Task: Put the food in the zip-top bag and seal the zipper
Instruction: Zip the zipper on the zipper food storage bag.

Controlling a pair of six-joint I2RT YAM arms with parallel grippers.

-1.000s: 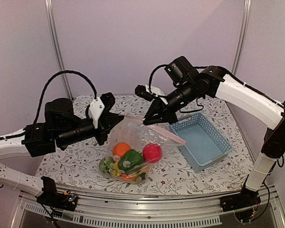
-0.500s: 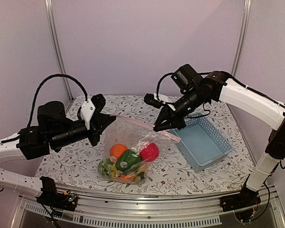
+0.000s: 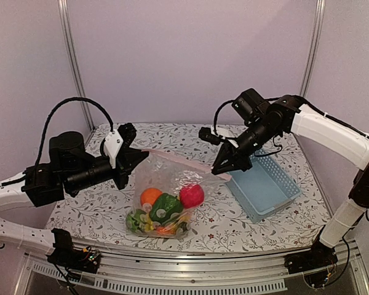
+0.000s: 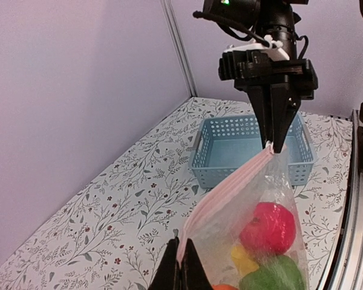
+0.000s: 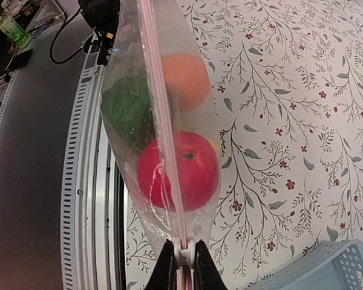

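Note:
My right gripper should next pull the white slider toward the basket onto the zipper's last pink part (image 5: 184, 280) and then release it, because that part still shows beyond my fingers.
The clear zip-top bag (image 3: 166, 190) hangs between my two grippers, its bottom resting on the table. Inside show a red apple (image 3: 192, 196), an orange (image 3: 150, 196), a green pepper (image 3: 166, 207) and more toy food beneath. The pale pink zipper (image 3: 178, 158) is stretched taut. My left gripper (image 3: 137, 152) is shut on the bag's left mouth corner (image 4: 183, 257). My right gripper (image 3: 219, 170) is shut on the white slider (image 5: 183, 254) near the strip's right end. In the right wrist view the apple (image 5: 190, 166), orange (image 5: 184, 78) and pepper (image 5: 126, 109) show through the plastic.
A light-blue slotted basket (image 3: 264, 184) stands right of the bag, close under my right arm, and shows in the left wrist view (image 4: 230, 148) behind the bag. The floral tablecloth (image 3: 234, 224) covers the table. A metal rail (image 3: 190, 261) runs along the near edge.
My right gripper has slid rightward along the zipper, from mid-strip to its right end. The strip is now drawn straight. The left gripper shifted slightly left, still holding its corner.

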